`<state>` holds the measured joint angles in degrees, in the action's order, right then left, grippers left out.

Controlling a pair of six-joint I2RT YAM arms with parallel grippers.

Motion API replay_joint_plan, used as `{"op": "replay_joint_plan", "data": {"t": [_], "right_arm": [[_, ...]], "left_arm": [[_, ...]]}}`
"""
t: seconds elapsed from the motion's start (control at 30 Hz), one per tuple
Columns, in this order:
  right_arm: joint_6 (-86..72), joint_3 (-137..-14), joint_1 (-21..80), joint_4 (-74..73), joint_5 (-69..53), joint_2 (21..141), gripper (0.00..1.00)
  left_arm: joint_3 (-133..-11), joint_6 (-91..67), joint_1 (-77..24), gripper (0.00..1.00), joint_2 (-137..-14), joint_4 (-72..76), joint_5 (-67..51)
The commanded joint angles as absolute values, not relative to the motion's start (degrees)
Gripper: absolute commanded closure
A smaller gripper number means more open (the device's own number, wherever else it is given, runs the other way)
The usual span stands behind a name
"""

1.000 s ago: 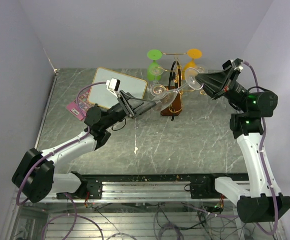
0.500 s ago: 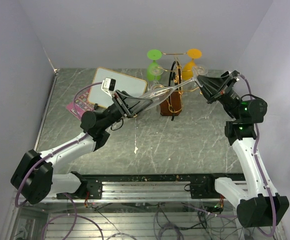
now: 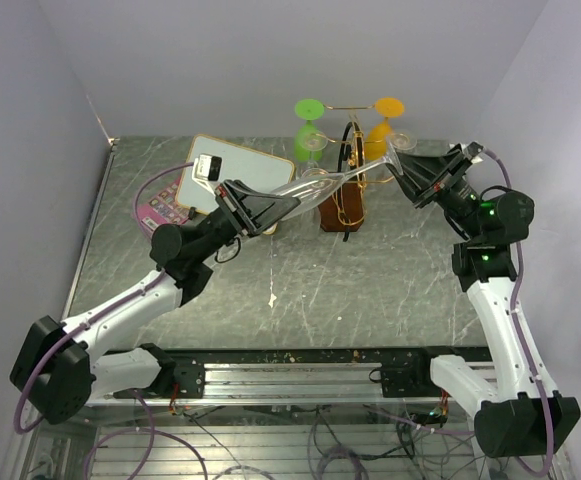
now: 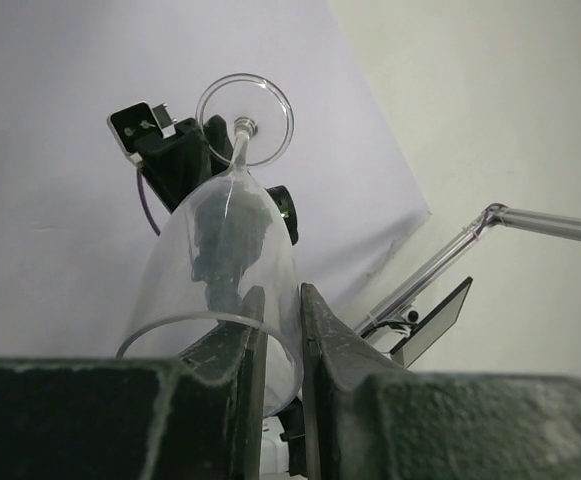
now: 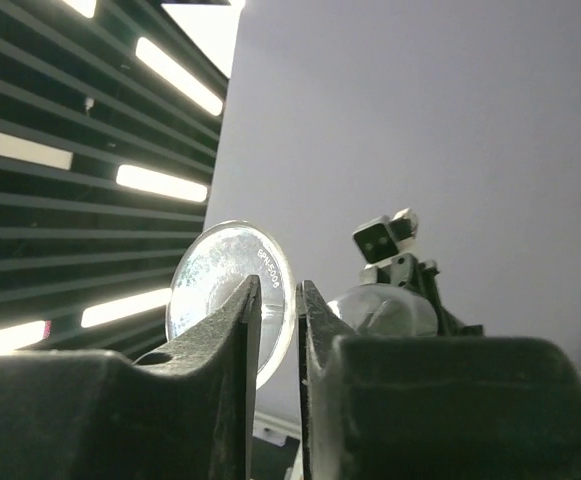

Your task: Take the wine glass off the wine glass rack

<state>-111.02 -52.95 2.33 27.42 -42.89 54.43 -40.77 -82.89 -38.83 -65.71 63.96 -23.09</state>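
My left gripper should lower the glass, turning it upright, onto the tabletop before the pink card, below it and leftward in the top view, then release it.
A clear wine glass (image 3: 342,180) lies level in the air between my two grippers, above and in front of the wine glass rack (image 3: 344,212), a gold wire stand on a brown block. My left gripper (image 3: 288,203) is shut on the rim of the bowl (image 4: 225,230), one finger inside it and one outside (image 4: 282,292). My right gripper (image 3: 402,166) is at the glass's foot (image 5: 215,270). Its jaws (image 5: 279,287) are shut on the edge of the foot.
A green glass (image 3: 310,128) and an orange glass (image 3: 384,115) hang upside down on the rack's back arms. A white board with a tan frame (image 3: 240,165) and a pink card (image 3: 154,213) lie at the back left. Walls close in behind and on both sides.
My left gripper has closed on the bowl's rim and drawn slightly left. My right gripper's jaws are still shut on the foot.
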Motion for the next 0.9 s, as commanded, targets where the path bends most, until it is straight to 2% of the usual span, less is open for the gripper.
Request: {"op": "replay_joint_plan", "data": {"t": [0.0, 0.07, 0.17, 0.33, 0.47, 0.57, 0.87], "right_arm": [[-98.76, -54.77, 2.64, 19.78, -42.54, 52.98, 0.81], [-96.7, -54.78, 2.63, 17.96, -41.4, 52.28, 0.72], [-91.28, -55.73, 2.59, 13.04, -39.61, 51.48, 0.51], [-81.57, -59.05, 2.57, 1.14, -35.83, 50.05, 0.23], [-72.59, -61.48, 2.55, -9.05, -31.22, 48.43, 0.06], [-64.62, -64.53, 2.55, -17.19, -26.5, 47.17, 0.0], [-48.0, -74.12, 2.56, -31.34, -10.15, 44.93, 0.0]], "left_arm": [[-44.25, -79.7, -39.45, 0.93, -63.76, 60.02, -23.49], [-44.74, -79.15, -39.45, 0.93, -62.9, 57.92, -23.38], [-45.2, -78.18, -39.51, 0.93, -61.55, 54.38, -23.28], [-45.06, -76.06, -39.46, 0.93, -58.55, 47.87, -23.28], [-44.47, -74.43, -39.46, 0.93, -55.28, 39.93, -23.64], [-43.79, -72.73, -39.53, 0.93, -51.49, 32.72, -23.88], [-45.78, -62.08, -39.54, 0.93, -41.23, -0.57, -21.28]]}}
